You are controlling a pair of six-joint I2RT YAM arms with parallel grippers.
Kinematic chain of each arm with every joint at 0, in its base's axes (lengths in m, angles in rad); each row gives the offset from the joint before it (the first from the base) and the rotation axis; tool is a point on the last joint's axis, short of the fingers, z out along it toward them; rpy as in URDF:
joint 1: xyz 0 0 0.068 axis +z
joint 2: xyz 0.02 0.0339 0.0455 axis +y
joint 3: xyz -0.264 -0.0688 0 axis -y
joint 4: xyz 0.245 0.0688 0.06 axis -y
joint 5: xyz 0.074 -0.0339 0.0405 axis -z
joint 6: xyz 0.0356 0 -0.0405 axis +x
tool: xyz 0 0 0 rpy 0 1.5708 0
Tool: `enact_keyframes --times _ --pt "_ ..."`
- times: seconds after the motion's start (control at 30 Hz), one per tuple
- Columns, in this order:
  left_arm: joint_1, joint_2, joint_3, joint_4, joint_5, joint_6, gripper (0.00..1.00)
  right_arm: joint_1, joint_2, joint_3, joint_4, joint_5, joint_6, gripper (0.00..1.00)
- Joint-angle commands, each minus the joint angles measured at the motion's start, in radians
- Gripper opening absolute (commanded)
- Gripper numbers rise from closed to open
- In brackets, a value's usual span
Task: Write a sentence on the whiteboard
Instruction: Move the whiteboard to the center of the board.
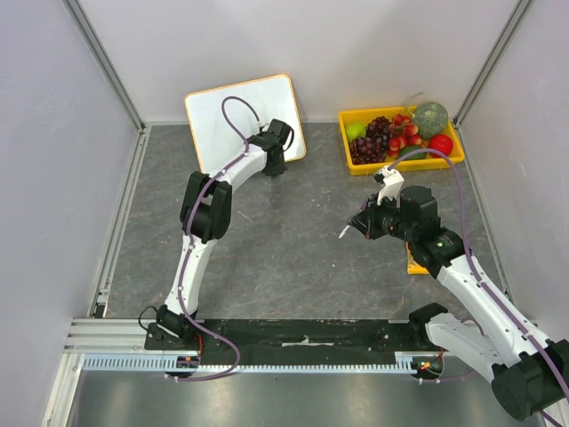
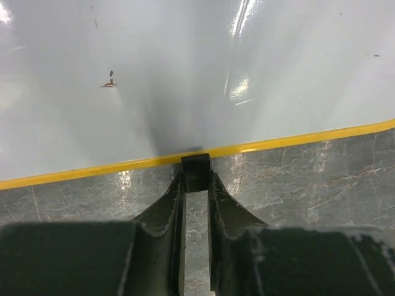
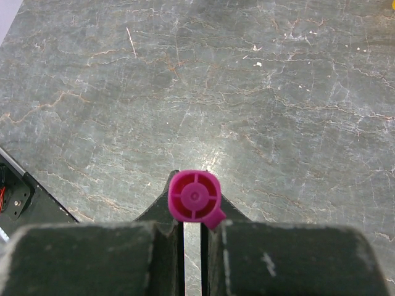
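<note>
The left gripper drags the whiteboard's black foot [image 2: 196, 169] back and to the right in the top view next, onto the bare middle floor. The whiteboard is far from the marker.
The whiteboard [image 1: 240, 116] leans at the back left, white with a thin orange frame. In the left wrist view its surface [image 2: 185, 74] is blank apart from a small smudge. My left gripper [image 1: 274, 160] is at the board's lower right edge, shut on a black foot [image 2: 196, 169] under the frame; the gripper shows there [image 2: 196, 179]. My right gripper [image 1: 364, 222] hovers over the floor at mid right, shut on a marker [image 1: 344, 232] whose white end points left. In the right wrist view the gripper [image 3: 192, 213] holds the marker's pink end [image 3: 194, 195], seen end-on.
A yellow tray [image 1: 402, 165] with grapes, a melon and red and green fruit stands at the back right. A small yellow object [image 1: 415, 264] lies partly hidden under my right arm. Grey walls and metal rails bound the grey marbled floor [image 1: 293, 240].
</note>
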Motion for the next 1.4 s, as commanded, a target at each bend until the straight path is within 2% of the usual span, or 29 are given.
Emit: enact_keyframes --times 0.0,0.37,0.67,0.87,1.1,1.37 --pt "-0.009 -0.099 -0.157 0.01 0.03 0.02 0.02 -0.005 -0.025 -0.002 0.011 0.002 -0.003 0.0" --pt "-0.093 -0.418 -0.708 0.208 0.056 -0.068 0.02 -0.005 -0.071 -0.01 -0.006 -0.01 0.022 0.0" --pt "-0.278 -0.56 -0.928 0.228 0.033 -0.218 0.02 -0.005 -0.133 0.002 -0.062 0.0 0.028 0.0" --pt "-0.427 -0.6 -0.978 0.219 0.028 -0.331 0.02 -0.005 -0.174 0.018 -0.119 0.063 0.008 0.0" --pt "-0.585 -0.577 -0.954 0.19 0.041 -0.453 0.02 -0.005 -0.22 0.059 -0.243 0.264 -0.01 0.0" --pt "-0.682 -0.562 -0.933 0.154 0.038 -0.546 0.02 -0.005 -0.277 0.059 -0.262 0.258 0.011 0.0"
